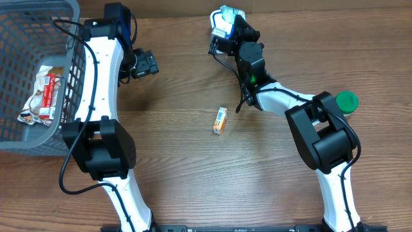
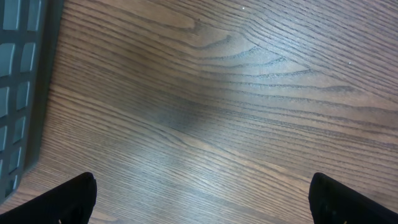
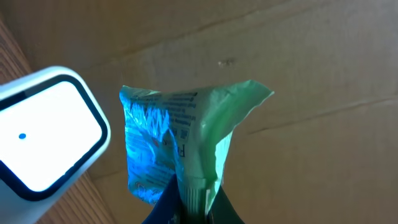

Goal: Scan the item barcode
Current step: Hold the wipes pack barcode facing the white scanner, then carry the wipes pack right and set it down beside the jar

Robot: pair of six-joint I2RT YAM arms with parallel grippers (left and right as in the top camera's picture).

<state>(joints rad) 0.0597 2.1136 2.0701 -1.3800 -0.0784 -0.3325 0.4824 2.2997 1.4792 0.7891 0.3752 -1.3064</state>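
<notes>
I will next swing my right gripper back from the scanner [image 1: 219, 28], lower the packet onto the tabletop beside the green lid and release it, as blue light hits the packet's printed side.
My right gripper [image 3: 193, 210] is shut on the bottom seam of a green and white packet [image 3: 186, 137], holding it upright. Blue light falls on the packet's printed left face. To the packet's left is a white scanner [image 3: 46, 130] with a dark-rimmed window and a small blue dot. From overhead, the packet [image 1: 230, 11] and scanner [image 1: 219, 28] sit at the table's far edge, with the right gripper [image 1: 230, 27] beside them. My left gripper [image 1: 147, 64] hovers near the basket, and its fingers [image 2: 78, 199] are spread wide over bare wood in the left wrist view.
A grey mesh basket [image 1: 13, 38] at the far left holds a snack packet [image 1: 45, 93]; its wall [image 2: 18, 93] also shows in the left wrist view. A small orange box [image 1: 221, 120] lies mid-table. A green lid [image 1: 347, 101] sits at the right.
</notes>
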